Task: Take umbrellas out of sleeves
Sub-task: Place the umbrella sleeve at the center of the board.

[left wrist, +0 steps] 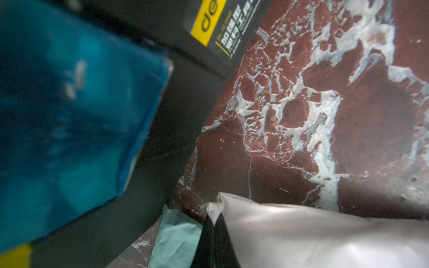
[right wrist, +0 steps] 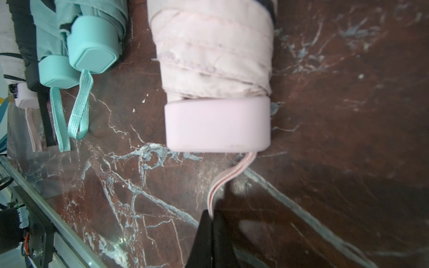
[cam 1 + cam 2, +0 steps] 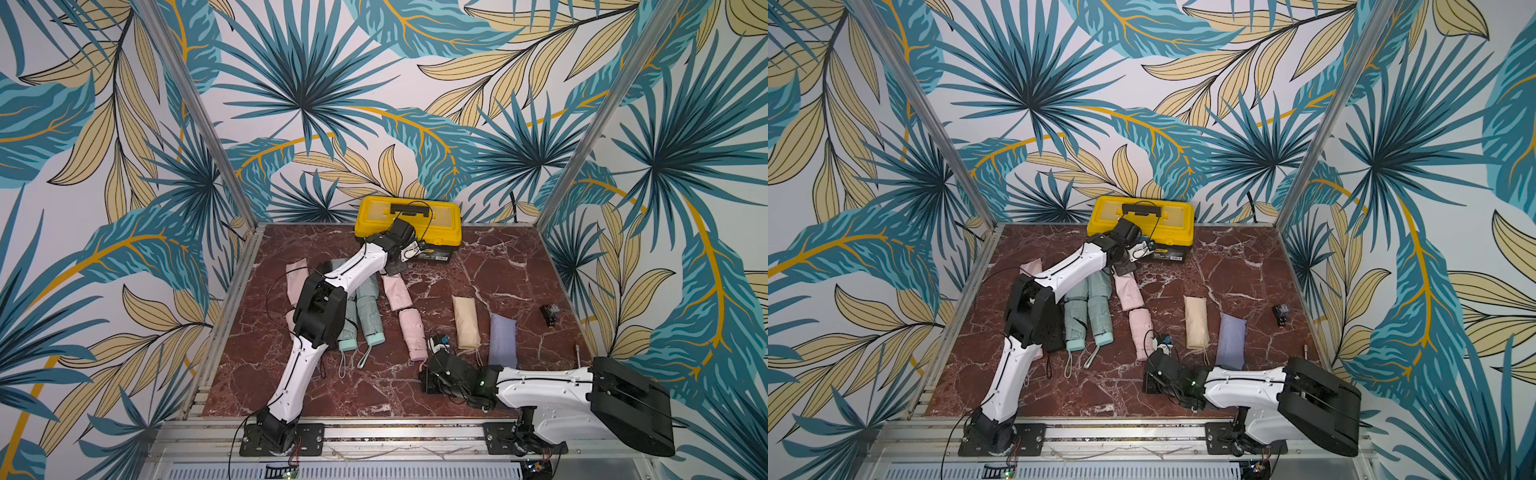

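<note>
My left gripper needs to pull the pink sleeve outward next and release it on the tabletop by the toolbox, because the sleeve's opening still meets the umbrella's far end.
A pink umbrella (image 3: pixel 413 332) (image 3: pixel 1140 332) lies mid-table, its blocky handle (image 2: pixel 218 125) toward the front. My right gripper (image 2: pixel 211 215) (image 3: pixel 422 368) is shut on its wrist loop (image 2: pixel 228 171). Behind it, in line, lies a limp pink sleeve (image 3: pixel 397 291) (image 1: pixel 301 232). My left gripper (image 1: pixel 214 222) (image 3: pixel 391 272) is shut on that sleeve's far corner, beside the toolbox. The umbrella's far end meets the sleeve's mouth; whether it is still inside is hidden. Two bare mint umbrellas (image 3: pixel 361 320) (image 2: pixel 92 46) lie to the left. Beige (image 3: pixel 466 322) and lilac (image 3: pixel 503 340) umbrellas lie in their sleeves on the right.
A yellow-lidded black toolbox (image 3: pixel 409 220) (image 1: pixel 162 27) stands at the back wall. A mint sleeve (image 1: pixel 174 236) lies next to the pink one, and another pink sleeve (image 3: pixel 297 274) at far left. A black umbrella (image 2: pixel 30 46) lies under the left arm. A small black part (image 3: pixel 549 311) sits far right.
</note>
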Controlling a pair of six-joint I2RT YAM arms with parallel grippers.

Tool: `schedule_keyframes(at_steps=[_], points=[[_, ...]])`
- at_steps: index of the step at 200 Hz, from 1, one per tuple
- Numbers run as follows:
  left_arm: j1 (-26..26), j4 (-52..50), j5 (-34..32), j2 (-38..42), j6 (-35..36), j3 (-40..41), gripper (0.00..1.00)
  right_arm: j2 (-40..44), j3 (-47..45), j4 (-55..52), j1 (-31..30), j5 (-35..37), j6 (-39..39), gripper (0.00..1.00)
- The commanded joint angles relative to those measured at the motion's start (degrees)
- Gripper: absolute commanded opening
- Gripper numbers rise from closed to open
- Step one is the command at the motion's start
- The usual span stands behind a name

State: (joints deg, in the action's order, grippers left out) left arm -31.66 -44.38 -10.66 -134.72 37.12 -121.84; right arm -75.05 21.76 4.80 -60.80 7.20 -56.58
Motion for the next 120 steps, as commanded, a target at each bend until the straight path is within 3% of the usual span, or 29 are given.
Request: schedule_keyframes(at_steps=[1, 45, 90, 120], points=[[0.3, 0.7, -2.3, -0.9, 1.9, -2.6, 0.0, -3.5, -2.7, -10.9, -0.3, -1.1, 0.7, 0.0], [0.3, 1.9, -3.3, -0.1, 2.5, -1.9, 0.0, -4.9, -1.9, -11.0, -0.3, -1.2, 1.0, 0.0], [0.3, 4.5, -5.0, 1.6, 3.2, -0.5, 0.06, -5.3, -1.7, -11.0, -0.3, -1.2, 1.0, 0.0], [0.3, 4.5, -5.0, 2.2, 3.6, 0.0, 0.25, -5.8, -1.5, -10.9, -0.3, -1.2, 1.1, 0.0]])
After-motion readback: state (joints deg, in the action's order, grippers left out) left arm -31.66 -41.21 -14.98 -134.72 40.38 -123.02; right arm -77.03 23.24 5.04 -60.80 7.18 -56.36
